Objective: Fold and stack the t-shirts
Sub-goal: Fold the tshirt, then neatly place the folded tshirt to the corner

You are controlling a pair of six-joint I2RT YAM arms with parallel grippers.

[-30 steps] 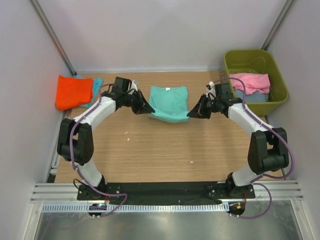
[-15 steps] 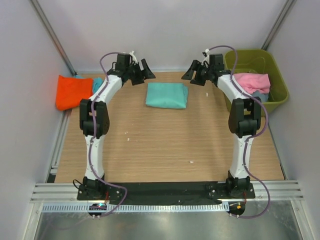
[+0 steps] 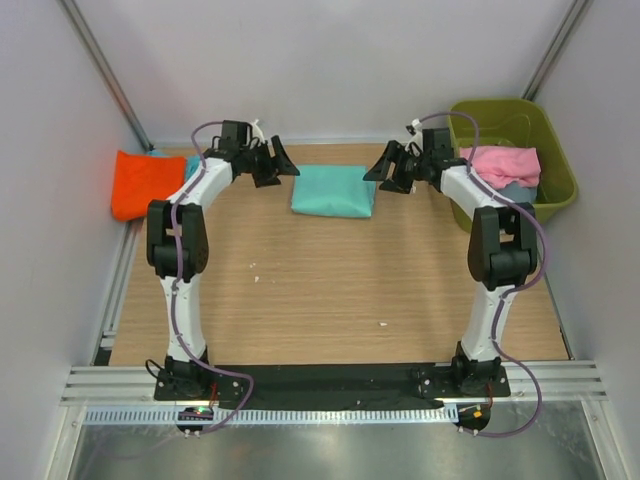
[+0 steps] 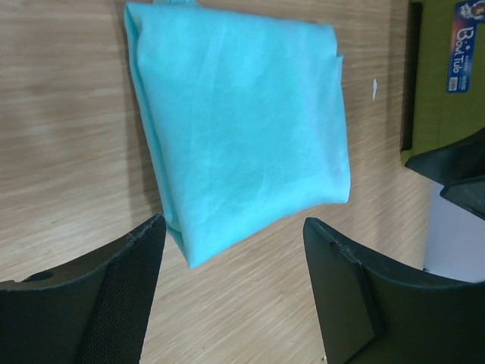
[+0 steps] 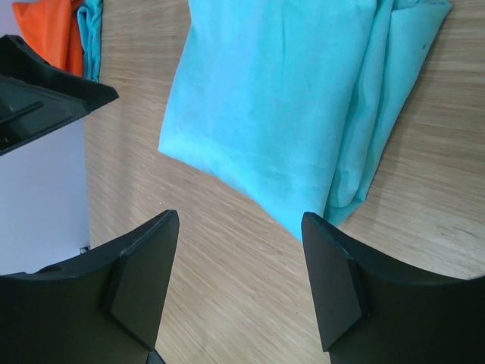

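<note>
The left gripper will next go down and shift toward the folded teal t-shirt, onto its edge facing the orange t-shirt [image 4: 262,228].
A folded teal t-shirt [image 3: 334,190] lies flat at the back middle of the table; it fills the upper part of the left wrist view [image 4: 242,121] and the right wrist view [image 5: 295,98]. My left gripper [image 3: 277,163] hovers open just left of it, nothing between its fingers [image 4: 121,296]. My right gripper [image 3: 385,167] hovers open just right of it, also empty. An orange t-shirt [image 3: 145,183] lies folded at the back left on top of a teal one [image 3: 192,170]. A pink t-shirt [image 3: 500,165] lies over a pale blue one [image 3: 512,192] in the bin.
The olive-green bin [image 3: 510,125] stands at the back right corner, close behind the right arm. White walls close the table at the back and sides. Bare wooden tabletop [image 3: 330,290] stretches in front of the folded shirt.
Both grippers let go of the teal t-shirt, opened, moved to its back corners and came slightly down. The shirt now lies folded in half, smaller than before.
</note>
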